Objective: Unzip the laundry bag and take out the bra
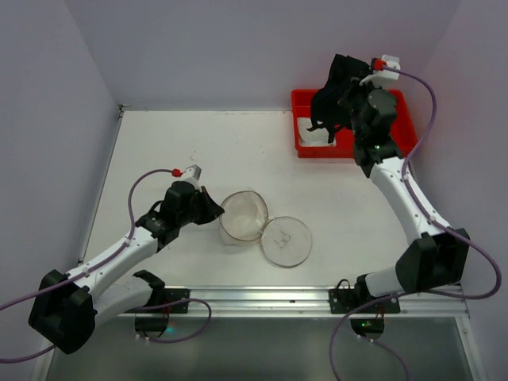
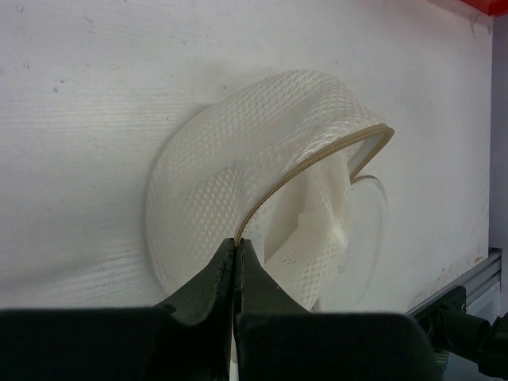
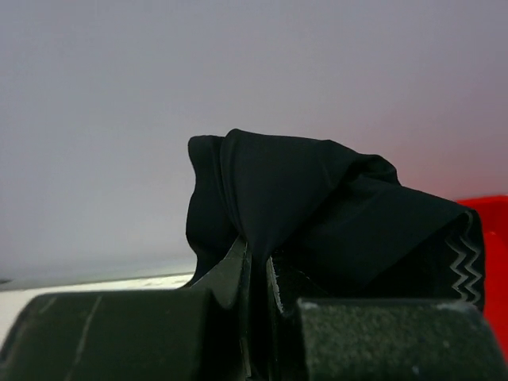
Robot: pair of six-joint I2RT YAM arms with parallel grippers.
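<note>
The black bra (image 1: 333,99) has room beside the white item, so my right gripper will next tilt downward, move down toward the red tray's bare bottom there and release it.
The white mesh laundry bag (image 1: 244,216) lies open at the table's middle, its round lid with a small black drawing (image 1: 286,240) flapped out to the right. In the left wrist view the bag (image 2: 238,175) gapes along its tan zipper edge. My left gripper (image 1: 213,208) is shut on that zipper edge (image 2: 238,242). My right gripper (image 1: 349,99) is shut on the black bra (image 1: 333,99) and holds it in the air above the red tray (image 1: 401,131). The bra (image 3: 317,206) fills the right wrist view, bunched over the jaws.
The red tray stands at the back right and holds a white item (image 1: 313,133). Grey walls close in the table on the left, back and right. A metal rail (image 1: 262,300) runs along the near edge.
</note>
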